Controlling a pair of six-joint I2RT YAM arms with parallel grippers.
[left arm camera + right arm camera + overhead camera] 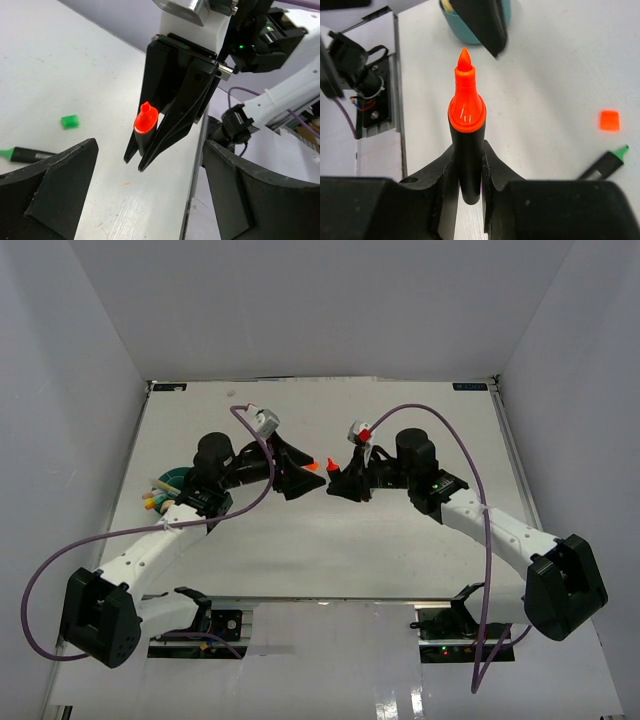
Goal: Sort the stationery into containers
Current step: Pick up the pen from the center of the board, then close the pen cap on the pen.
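The orange pen cap [312,467] is below my left gripper, which faces the held marker. I will tip its open fingers down and lower them around the cap.
A short black marker with an orange tip [467,130] stands tip-up between the fingers of my right gripper [468,170], which is shut on its barrel. From above, the marker [331,465] is held mid-table, between the two grippers. My left gripper [300,478] faces it from the left, open wide and empty; its fingers [50,190] frame the held marker [146,125] without touching it. The teal tub [178,477] sits at the left behind the left arm, with coloured pens [155,502] sticking out. Its rim [457,30] is partly hidden.
On the table lie a green square [69,121], a green-tipped black marker [25,155], and an orange square [609,120] near that marker [605,164]. The table's near edge [200,165] runs close by. Purple cables [480,500] loop over both arms. White walls enclose the table.
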